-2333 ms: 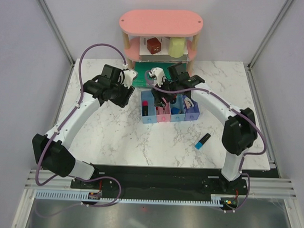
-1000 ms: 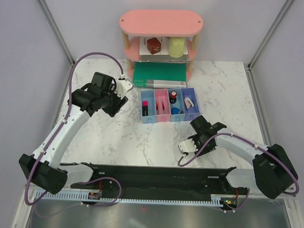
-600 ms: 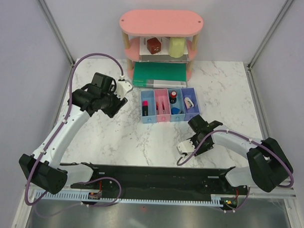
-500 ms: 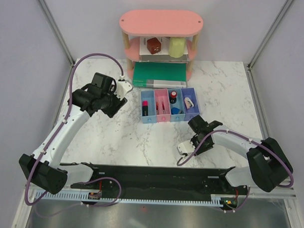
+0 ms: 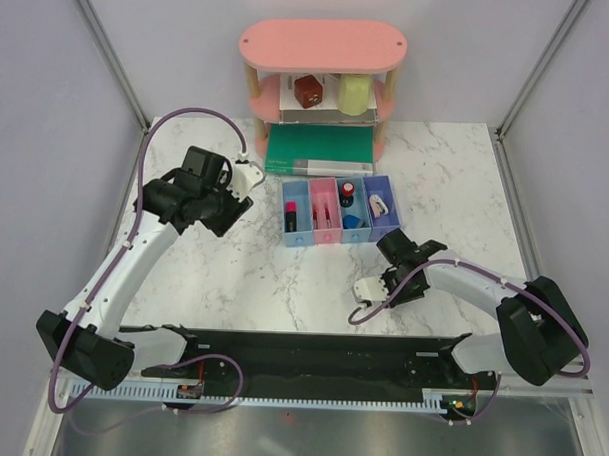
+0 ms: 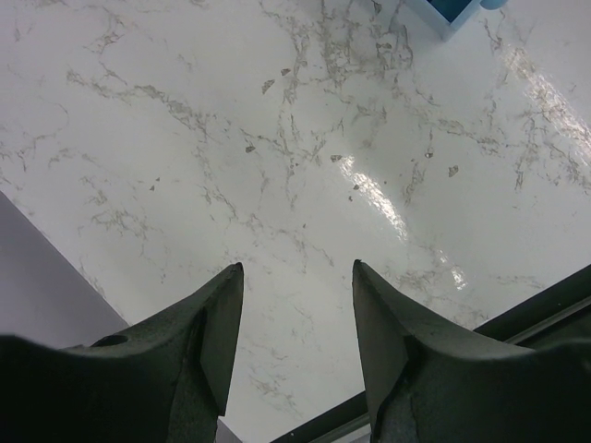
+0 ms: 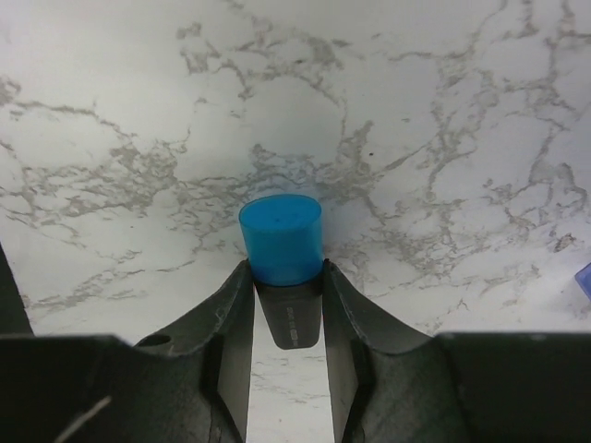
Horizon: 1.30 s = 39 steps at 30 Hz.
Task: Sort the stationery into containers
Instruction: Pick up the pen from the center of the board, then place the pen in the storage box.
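The pink-ended highlighter lies in the light blue bin. So my right gripper will next lift the black highlighter outward, across the pink bin, to the light blue bin.
The blue-ended highlighter (image 7: 281, 238) lies on the marble with its black body between my right gripper's (image 7: 283, 268) jaws. Both fingertips press against its sides where the blue cap meets the black body. From above, the right gripper (image 5: 382, 288) sits low on the table in front of the containers (image 5: 334, 237) and covers the highlighter. The light blue bin holds the pink-ended highlighter (image 5: 289, 218). The red pen (image 5: 318, 212) lies in the pink bin. A red-black round piece (image 5: 347, 193) and a blue piece (image 5: 354, 225) are in the blue bin, a beige-white piece (image 5: 378, 204) in the purple-blue one. My left gripper (image 6: 297, 268) hangs open and empty left of the bins.
A pink two-tier shelf (image 5: 322, 47) stands at the back with a brown and a yellow object on its lower tier. A flat green book (image 5: 318, 148) lies in front of it. A black rail (image 5: 310, 348) runs along the table's near edge.
The right gripper's jaws have closed in onto the blue-ended highlighter, and its wrist has moved far, down from over the bins to the front right. The left arm has moved a little to the front left.
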Tool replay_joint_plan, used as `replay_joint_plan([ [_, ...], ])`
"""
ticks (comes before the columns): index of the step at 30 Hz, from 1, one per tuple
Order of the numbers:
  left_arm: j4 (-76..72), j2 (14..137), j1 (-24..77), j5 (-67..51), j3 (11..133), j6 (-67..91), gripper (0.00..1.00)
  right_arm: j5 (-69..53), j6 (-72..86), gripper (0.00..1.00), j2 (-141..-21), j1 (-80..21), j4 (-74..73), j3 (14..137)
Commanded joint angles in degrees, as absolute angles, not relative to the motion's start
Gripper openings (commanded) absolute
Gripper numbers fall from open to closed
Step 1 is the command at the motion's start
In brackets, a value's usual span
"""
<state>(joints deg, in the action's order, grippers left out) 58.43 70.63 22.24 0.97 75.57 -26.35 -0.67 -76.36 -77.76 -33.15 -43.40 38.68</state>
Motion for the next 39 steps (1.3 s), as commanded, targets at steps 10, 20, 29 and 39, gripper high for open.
replay_joint_plan([
  [10, 59.59, 67.15, 22.24, 0.26, 75.41, -28.21, 0.58, -22.73, -44.15, 0.00, -83.05, -33.49, -56.68, 66.25],
  [20, 59.76, 66.97, 22.24, -4.92, 74.71, -27.95, 0.57, -43.84, -28.59, 0.00, -97.11, -33.57, -52.23, 89.63],
  [29, 60.20, 66.89, 22.24, -9.14, 75.49, -27.60, 0.57, -51.85, -21.27, 0.00, -110.73, -33.49, -37.46, 102.39],
  [39, 62.05, 64.78, 22.24, -12.13, 78.48, -28.65, 0.61, -50.63, -19.86, 0.00, -123.20, -32.96, -27.34, 105.82],
])
